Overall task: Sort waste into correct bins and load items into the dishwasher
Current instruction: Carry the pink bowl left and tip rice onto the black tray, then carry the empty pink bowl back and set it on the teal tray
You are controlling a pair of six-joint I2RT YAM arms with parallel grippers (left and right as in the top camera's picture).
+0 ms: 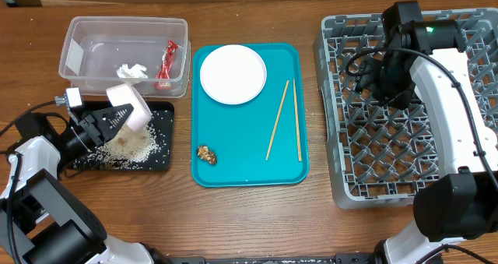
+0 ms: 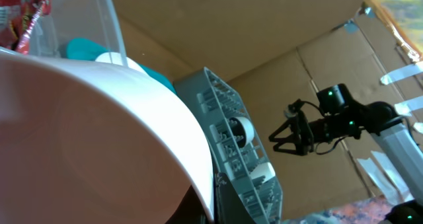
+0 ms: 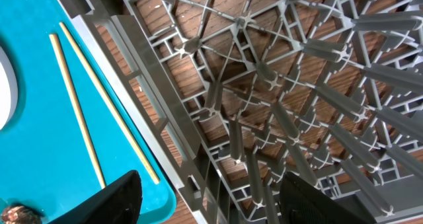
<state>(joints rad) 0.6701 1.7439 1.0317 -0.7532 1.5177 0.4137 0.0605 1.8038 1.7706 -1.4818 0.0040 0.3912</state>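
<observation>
My left gripper turns the bowl upright over the teal tray [image 1: 241,147] next, then lowers it between the food lump and the chopsticks.
My left gripper [image 1: 117,117] is shut on a pale bowl [image 1: 131,107], tipped on its side over the black tray [image 1: 159,159]; loose rice [image 1: 134,145] lies heaped in the tray. The bowl fills the lower left of the left wrist view [image 2: 99,145]. The clear tub [image 1: 78,38] holds a white paper scrap [image 1: 132,71] and a red wrapper [image 1: 166,64]. On the teal tray [image 1: 241,147] are a white plate [image 1: 233,74], chopsticks [image 1: 278,119] and a brown food lump [image 1: 206,154]. My right gripper [image 1: 372,75] is open and empty above the grey dish rack [image 1: 405,124], and the right wrist view shows it there [image 3: 211,197].
The right wrist view shows the rack's pegs [image 3: 277,85], the teal tray's edge [image 3: 39,151] and the chopsticks [image 3: 99,105]. The left wrist view shows the rack [image 2: 231,138] with white dishes in it, and cardboard behind. Bare wooden table lies in front.
</observation>
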